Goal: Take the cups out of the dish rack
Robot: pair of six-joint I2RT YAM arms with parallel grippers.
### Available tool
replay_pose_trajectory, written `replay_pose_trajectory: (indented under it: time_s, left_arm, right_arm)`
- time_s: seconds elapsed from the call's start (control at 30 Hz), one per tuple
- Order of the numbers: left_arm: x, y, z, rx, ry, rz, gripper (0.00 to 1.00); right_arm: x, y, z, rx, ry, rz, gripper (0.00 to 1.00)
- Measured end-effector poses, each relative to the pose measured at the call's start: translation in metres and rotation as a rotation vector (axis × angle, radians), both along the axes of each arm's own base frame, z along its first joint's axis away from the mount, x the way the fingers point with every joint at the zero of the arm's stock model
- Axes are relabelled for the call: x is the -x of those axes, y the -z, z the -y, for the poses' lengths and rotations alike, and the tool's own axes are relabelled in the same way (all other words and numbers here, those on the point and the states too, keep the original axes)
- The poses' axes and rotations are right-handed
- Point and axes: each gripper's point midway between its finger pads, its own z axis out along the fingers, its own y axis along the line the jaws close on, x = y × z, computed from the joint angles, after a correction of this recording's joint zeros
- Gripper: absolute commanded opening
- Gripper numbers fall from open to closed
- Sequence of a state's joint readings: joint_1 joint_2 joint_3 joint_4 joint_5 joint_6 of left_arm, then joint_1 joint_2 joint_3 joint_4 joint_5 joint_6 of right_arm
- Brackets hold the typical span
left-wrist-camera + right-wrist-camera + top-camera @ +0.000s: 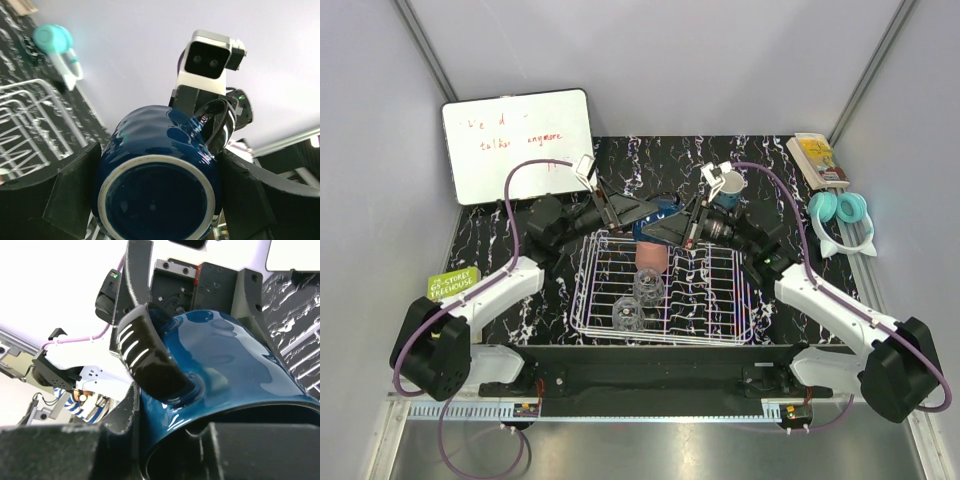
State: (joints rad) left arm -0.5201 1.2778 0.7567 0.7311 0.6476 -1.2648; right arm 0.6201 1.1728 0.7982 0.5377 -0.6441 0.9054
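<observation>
My right gripper will swing outward, tilt down, lower the cup upright and let go of it beside the teal mug, because bare tabletop shows there beyond the rack.
The dark blue cup hangs over the far edge of the white wire dish rack, held from both sides. My left gripper clamps its body near the base, one finger on each side. My right gripper pinches the cup's wall beside the handle, one finger outside and one inside the mouth. Inside the rack stand a salmon-pink tumbler and two clear glass cups. A teal mug stands on the table behind the right arm.
A whiteboard leans at the back left. Teal headphones and a small book lie at the back right. A green book sits by the left arm. Grey walls close in the table's sides.
</observation>
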Motion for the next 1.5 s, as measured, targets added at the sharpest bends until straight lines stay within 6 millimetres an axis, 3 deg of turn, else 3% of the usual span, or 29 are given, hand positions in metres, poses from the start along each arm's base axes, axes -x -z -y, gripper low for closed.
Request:
replay_pose_trajectory:
  time_s: [0.07, 0.17, 0.23, 0.3, 0.33, 0.5, 0.63, 0.8, 0.9, 1.13, 1.2, 1.33, 1.5]
  left_arm:
    - [0.002, -0.005, 0.000, 0.018, 0.007, -0.001, 0.00]
    - [0.003, -0.005, 0.001, 0.015, 0.011, 0.008, 0.17]
    - [0.005, -0.004, 0.002, 0.007, 0.016, 0.005, 0.63]
    - [0.008, -0.005, 0.003, -0.003, 0.023, 0.011, 0.91]
    - [0.010, -0.006, 0.004, -0.007, 0.032, 0.016, 0.97]
    - [0.008, -0.005, 0.000, -0.096, -0.009, 0.089, 0.99]
    - [-0.004, -0.007, -0.009, -0.160, -0.085, 0.123, 0.99]
    - [-0.011, -0.002, -0.023, -0.238, -0.186, 0.122, 0.99]
    - [-0.014, 0.003, -0.036, -0.295, -0.265, 0.111, 0.99]
    - [-0.015, 0.007, -0.079, -0.415, -0.469, 0.104, 0.99]
    - [-0.013, 0.008, -0.089, -0.439, -0.511, 0.101, 0.99]
    - [-0.009, 0.015, -0.107, -0.499, -0.578, 0.083, 0.99]
    - [-0.006, 0.039, -0.128, -0.610, -0.644, 0.019, 0.99]
  right_arm:
    - [0.002, -0.007, 0.001, -0.011, -0.001, 0.033, 0.00]
    - [0.004, -0.007, 0.002, -0.004, 0.004, 0.031, 0.00]
    - [0.005, -0.006, 0.004, 0.009, 0.016, 0.024, 0.00]
    - [0.008, -0.006, 0.007, 0.022, 0.029, 0.025, 0.00]
    - [0.011, -0.008, 0.010, 0.028, 0.038, 0.029, 0.00]
    - [0.022, -0.007, 0.025, 0.087, 0.099, 0.030, 0.00]
    - [0.017, 0.016, 0.038, 0.188, 0.174, -0.015, 0.00]
    - [0.005, 0.039, 0.049, 0.312, 0.263, -0.068, 0.00]
    - [-0.015, 0.036, 0.057, 0.403, 0.357, -0.079, 0.00]
    - [-0.111, -0.015, 0.057, 0.589, 0.630, -0.004, 0.00]
    - [-0.139, -0.015, 0.052, 0.642, 0.681, 0.003, 0.00]
    - [-0.195, 0.015, 0.042, 0.777, 0.747, -0.028, 0.00]
    - [-0.257, 0.085, 0.040, 0.980, 0.796, -0.126, 0.00]
